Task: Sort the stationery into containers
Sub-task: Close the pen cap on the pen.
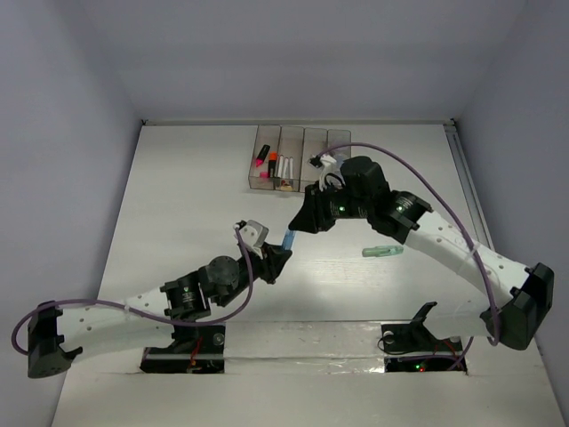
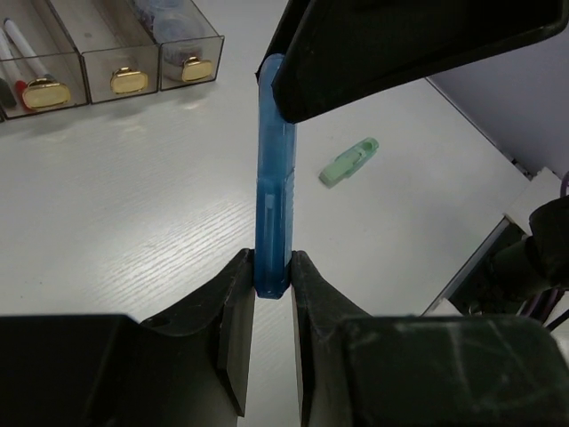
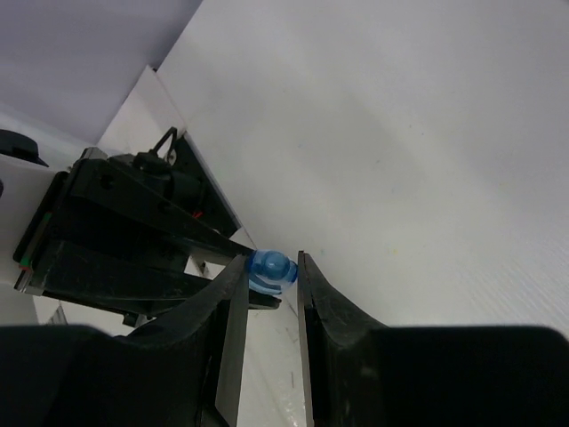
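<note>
My right gripper moves outward over the empty bin beside the grey-blue pots next and releases the light blue marker point(image 1: 289, 239), as that bin lies outward of it.
My left gripper point(image 1: 278, 253) is shut on the lower end of a light blue marker point(image 1: 289, 239), held above the table mid-field; the left wrist view shows the jaws point(image 2: 272, 276) pinching it point(image 2: 274, 196). My right gripper point(image 1: 300, 224) straddles the marker's other end point(image 3: 271, 267). The tip touches both fingers. A pale green marker point(image 1: 382, 252) lies on the table to the right point(image 2: 348, 163). The containers point(image 1: 315, 140) stand at the back, holding pink point(image 1: 260, 160) and orange point(image 1: 272, 162) highlighters and white pens point(image 1: 284, 169).
In the left wrist view the bins point(image 2: 116, 49) show tan tabs; grey-blue pots point(image 2: 169, 16) sit in the rightmost one. The right arm point(image 1: 427, 227) arches over the table's right half, in front of the bins' right end. A rail point(image 1: 462, 169) runs along the right edge.
</note>
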